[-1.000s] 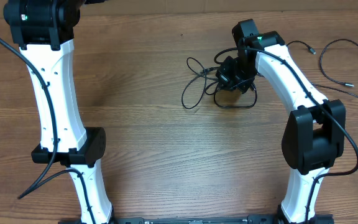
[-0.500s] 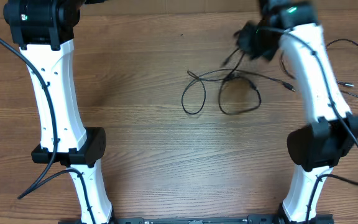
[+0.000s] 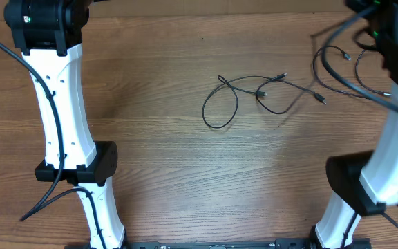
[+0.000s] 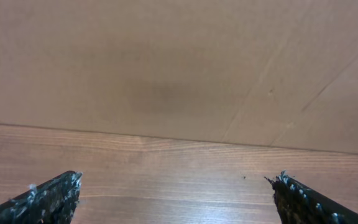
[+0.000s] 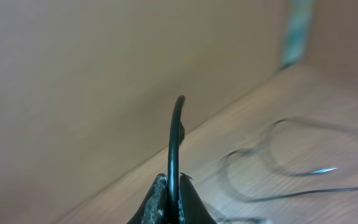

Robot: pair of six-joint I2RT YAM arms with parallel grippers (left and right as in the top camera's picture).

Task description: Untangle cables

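Note:
The right gripper draws back toward my base and down to the tabletop next, and frees the black cable clear of the looped one.
Thin black cables lie mid-table in the overhead view: one forms a loop [image 3: 219,111] and runs right from it, with small plugs at its ends. More cable strands [image 3: 337,72] sit by the right arm [image 3: 392,117], which is blurred at the far right. In the right wrist view my right gripper [image 5: 173,186] is shut on a black cable [image 5: 176,134] that rises between its fingers, with other cables [image 5: 272,165] blurred on the wood beyond. My left gripper [image 4: 176,186] is open over bare wood and holds nothing.
The left arm [image 3: 61,104] stands along the table's left side. A brown wall [image 4: 166,62] rises behind the table's far edge. The wooden tabletop [image 3: 171,180] stretches between the two arm bases.
My right arm has swung from the tangle at mid-table up to the far right corner with a cable pinched. The cables left behind have spread out flatter. The left arm is still.

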